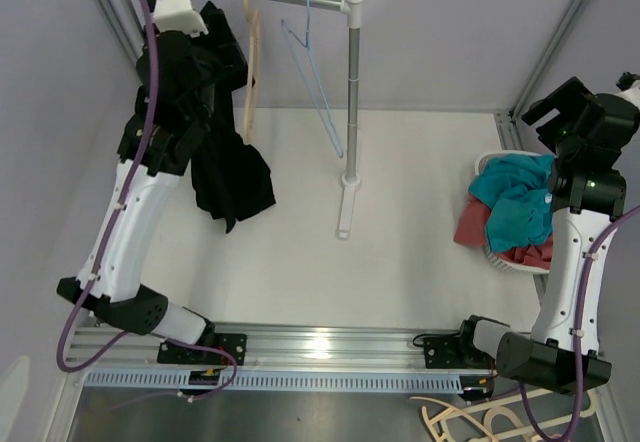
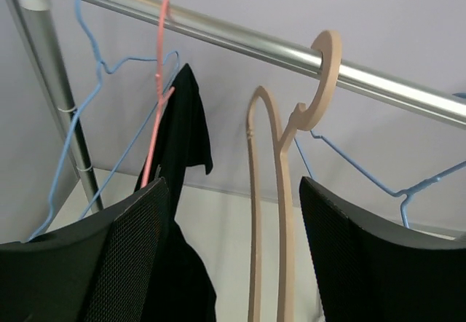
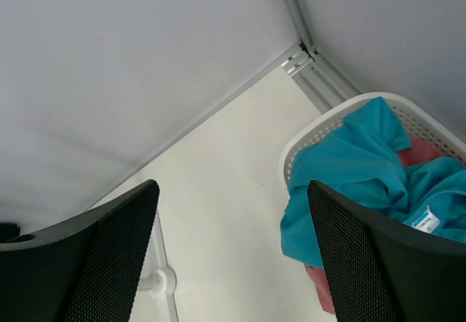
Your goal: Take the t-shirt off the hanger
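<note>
The gap of my left gripper faces the wooden hanger (image 2: 280, 213), so I should next shift it to the left in the top view and lower it to the pink hanger's wire.
A black t-shirt (image 2: 183, 129) hangs on a pink hanger (image 2: 157, 92) from the metal rail (image 2: 240, 39). In the top view the shirt (image 1: 232, 174) droops below the rail's left part, partly behind my left arm. My left gripper (image 2: 233, 187) is open and empty, raised close to the rail (image 1: 222, 54). The shirt lies by its left finger (image 2: 124, 256), and a wooden hanger (image 2: 280, 213) shows in the gap between the fingers. My right gripper (image 3: 233, 191) is open and empty, held high at the far right (image 1: 548, 107), away from the rack.
An empty wooden hanger (image 1: 250, 62) and blue wire hangers (image 1: 318, 77) hang on the rail. The rack post (image 1: 352, 92) and its foot (image 1: 345, 207) stand mid-table. A white basket (image 3: 328, 129) with teal (image 1: 515, 202) and red clothes sits at the right.
</note>
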